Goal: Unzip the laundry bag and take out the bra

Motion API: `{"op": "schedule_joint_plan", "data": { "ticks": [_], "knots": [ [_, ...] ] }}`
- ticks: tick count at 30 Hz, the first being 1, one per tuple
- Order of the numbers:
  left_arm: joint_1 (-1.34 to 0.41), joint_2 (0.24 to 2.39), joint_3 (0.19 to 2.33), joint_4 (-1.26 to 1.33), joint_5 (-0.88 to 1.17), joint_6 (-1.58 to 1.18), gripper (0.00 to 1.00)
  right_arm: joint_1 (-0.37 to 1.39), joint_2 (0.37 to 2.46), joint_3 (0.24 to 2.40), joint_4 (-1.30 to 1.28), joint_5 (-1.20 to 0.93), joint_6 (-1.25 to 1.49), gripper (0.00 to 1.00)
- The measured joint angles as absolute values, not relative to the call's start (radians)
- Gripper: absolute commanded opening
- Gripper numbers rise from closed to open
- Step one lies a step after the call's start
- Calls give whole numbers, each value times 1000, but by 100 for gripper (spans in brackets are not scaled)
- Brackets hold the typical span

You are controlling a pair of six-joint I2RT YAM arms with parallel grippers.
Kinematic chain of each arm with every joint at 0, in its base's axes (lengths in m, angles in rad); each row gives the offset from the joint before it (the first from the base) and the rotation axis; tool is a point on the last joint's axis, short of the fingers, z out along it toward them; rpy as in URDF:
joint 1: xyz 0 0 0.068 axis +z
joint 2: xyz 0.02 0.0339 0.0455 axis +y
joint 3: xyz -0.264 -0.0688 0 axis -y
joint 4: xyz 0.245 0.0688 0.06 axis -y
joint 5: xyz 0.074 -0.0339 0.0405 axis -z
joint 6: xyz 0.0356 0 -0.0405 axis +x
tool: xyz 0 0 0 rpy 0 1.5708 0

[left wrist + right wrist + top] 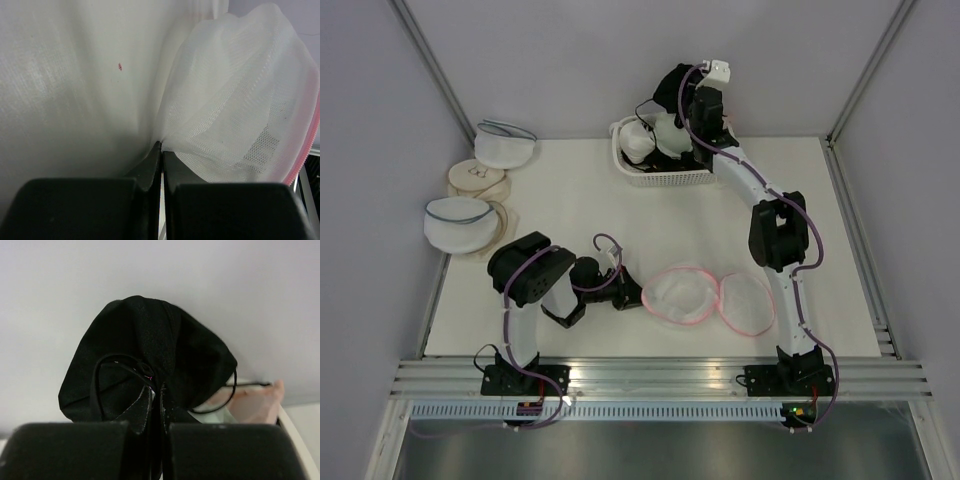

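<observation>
My right gripper lowers the bunched black bra onto the white items in the basket [223,414] next and releases it, since they lie below the gripper.
The laundry bag [708,298] lies unzipped at the front middle of the table, its two pink-trimmed white mesh halves spread side by side. My left gripper [626,298] is at its left rim; in the left wrist view the gripper [161,146] is shut on the bag's mesh [240,115]. My right gripper [672,105] is at the back, over the white basket [665,176], shut on the black bra [669,86]. In the right wrist view the gripper [156,388] pinches the bunched bra [150,345], whose thin strap loops out to either side.
Two white mesh bags with blue-grey trim [505,143] [458,222] and beige round pads [480,180] lie at the far left. The basket holds white items [642,140] and a pale pink piece [260,399]. Walls close in the back and sides.
</observation>
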State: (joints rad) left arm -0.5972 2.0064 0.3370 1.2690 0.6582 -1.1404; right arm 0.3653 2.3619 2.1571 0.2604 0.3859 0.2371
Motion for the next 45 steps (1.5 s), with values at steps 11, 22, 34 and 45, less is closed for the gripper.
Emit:
{"op": "schedule_joint_plan", "data": {
  "ticks": [11,22,34,45],
  "knots": [
    [-597,2007,326,1291,659,-1148,2,363,2429,2242,-148,391,334,0],
    [-597,2007,288,1309,659,-1163,2,360,2472,2246,-368,383,405,1],
    [-597,1988,280,1311,658,-1167,2,353,2436,2239,-331,360,339,84],
    [-597,1907,305,1261,657,-1165,2,356,2072,2054,-296,436,311,95]
  ]
}}
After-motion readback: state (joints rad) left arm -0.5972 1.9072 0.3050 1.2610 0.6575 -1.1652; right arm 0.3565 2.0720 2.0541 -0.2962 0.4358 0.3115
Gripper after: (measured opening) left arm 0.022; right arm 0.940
